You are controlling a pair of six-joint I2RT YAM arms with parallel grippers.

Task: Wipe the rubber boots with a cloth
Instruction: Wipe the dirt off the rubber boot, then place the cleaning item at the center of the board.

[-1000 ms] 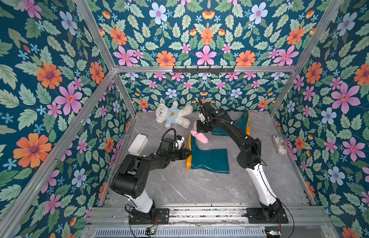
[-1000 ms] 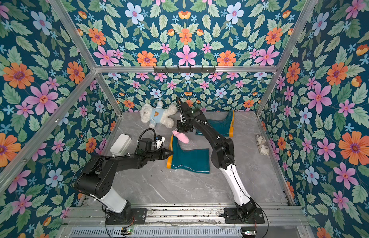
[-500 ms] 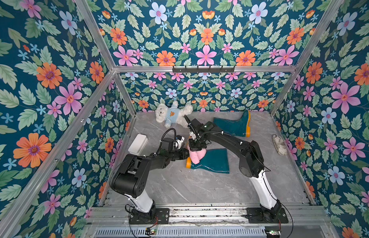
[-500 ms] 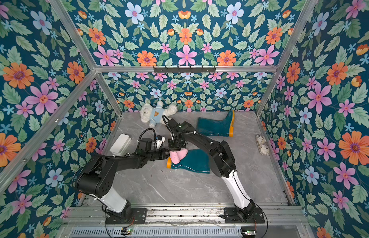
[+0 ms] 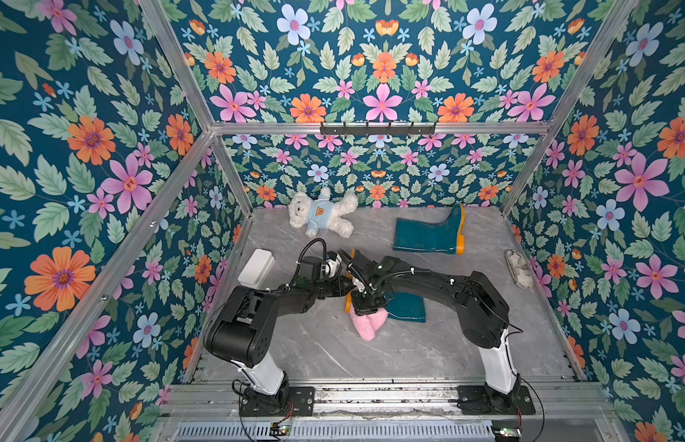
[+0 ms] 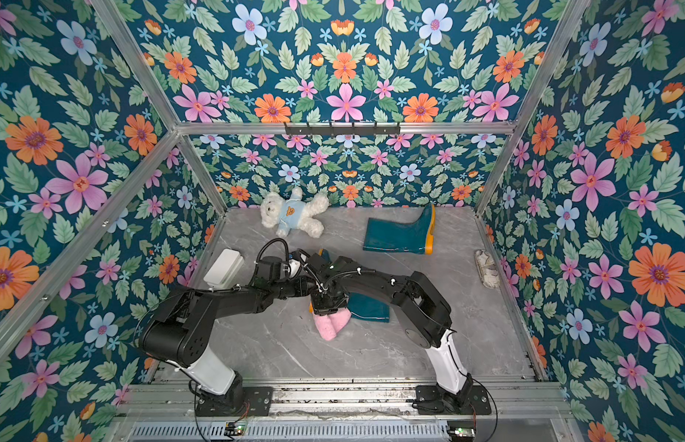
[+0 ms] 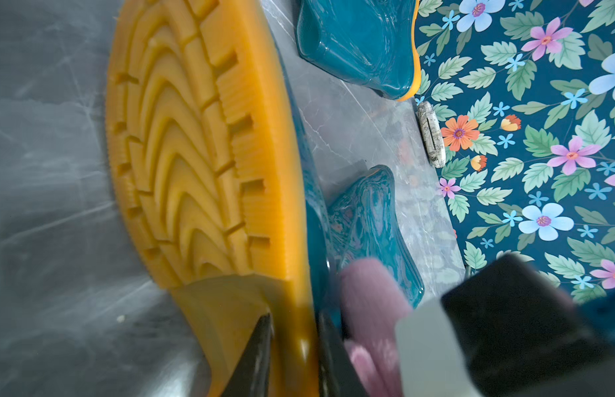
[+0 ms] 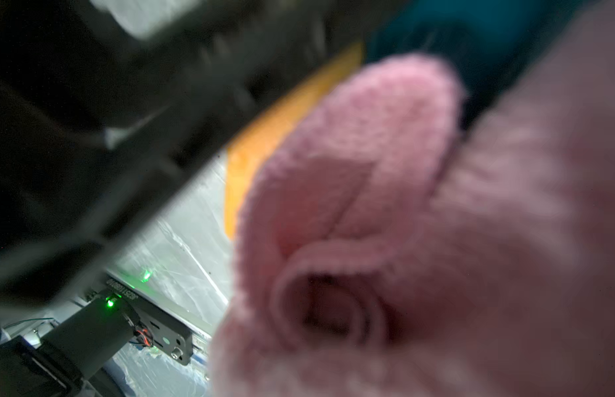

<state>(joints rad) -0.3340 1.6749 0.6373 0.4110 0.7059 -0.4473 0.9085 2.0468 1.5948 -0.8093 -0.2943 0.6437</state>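
Observation:
Bare tabletop lies beyond the near boot's body from my right gripper. My right gripper will next carry the cloth toward the patterned grey object and release it.
The pair of rubber boots is teal with orange soles. The far boot (image 5: 425, 235) (image 6: 394, 235) lies on its side near the back wall. The near boot (image 5: 406, 308) (image 6: 371, 308) lies mid-table, mostly under my right arm. My left gripper (image 7: 295, 350) is shut on the rim of its orange sole (image 7: 203, 154); in a top view this gripper (image 5: 346, 285) is half hidden. My right gripper (image 5: 366, 310) (image 6: 327, 309) is shut on a pink cloth (image 5: 367, 325) (image 6: 331, 323) hanging at the front of the boot's sole end. The cloth (image 8: 402, 240) hides its fingers in the right wrist view.
A white teddy bear (image 5: 322, 216) lies at the back left. A white box (image 5: 256, 268) sits by the left wall and a small patterned grey object (image 5: 519, 268) by the right wall. A hook rail (image 5: 377, 128) hangs on the back wall.
My right arm has swept the cloth from the back of the near boot's sole end down towards the front of the table. The left grip on the sole has not moved.

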